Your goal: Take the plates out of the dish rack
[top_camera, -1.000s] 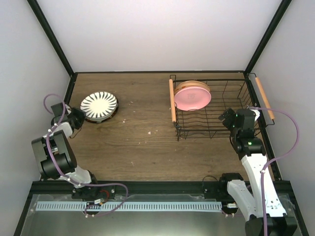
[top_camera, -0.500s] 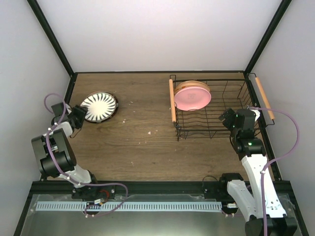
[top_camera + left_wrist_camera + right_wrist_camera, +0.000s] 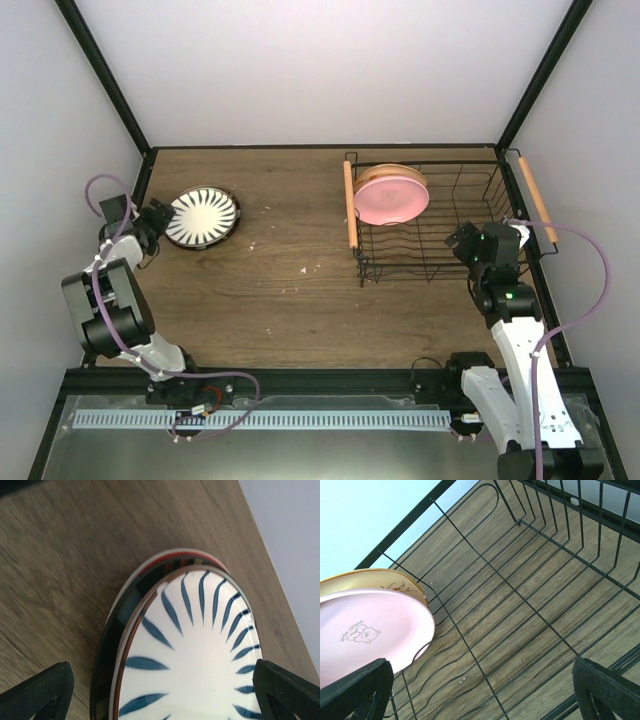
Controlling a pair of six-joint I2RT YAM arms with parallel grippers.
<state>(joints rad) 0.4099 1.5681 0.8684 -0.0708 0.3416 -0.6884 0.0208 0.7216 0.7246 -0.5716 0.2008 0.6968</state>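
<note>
My left gripper should swing across to the pink plate's edge (image 3: 358, 199) by the wooden handle, since that plate lies far to its right in the top view.
The white plate with dark radial stripes (image 3: 202, 216) (image 3: 200, 650) lies at the table's far left, on top of another plate whose red rim (image 3: 165, 560) shows beneath it. My left gripper (image 3: 159, 219) (image 3: 160, 702) is open at the striped plate's left edge, its jaws wide on either side and holding nothing. The black wire dish rack (image 3: 430, 268) (image 3: 520, 595) stands at the far right. A pink plate (image 3: 390, 199) (image 3: 365, 630) leans in it against a tan plate (image 3: 392, 171) (image 3: 375, 580). My right gripper (image 3: 463, 243) (image 3: 480, 700) hangs open over the rack's near right part.
The rack's two wooden handles (image 3: 349, 205) (image 3: 537, 200) run along its sides. Black frame posts and pale walls close in the table at the left, back and right. Brown wood tabletop (image 3: 290, 260) lies between the plate stack and the rack.
My left gripper has gone from shut to open and let go of the striped plate, which now lies flat on the stack. The gripper has drawn back slightly left. The right arm has not moved.
</note>
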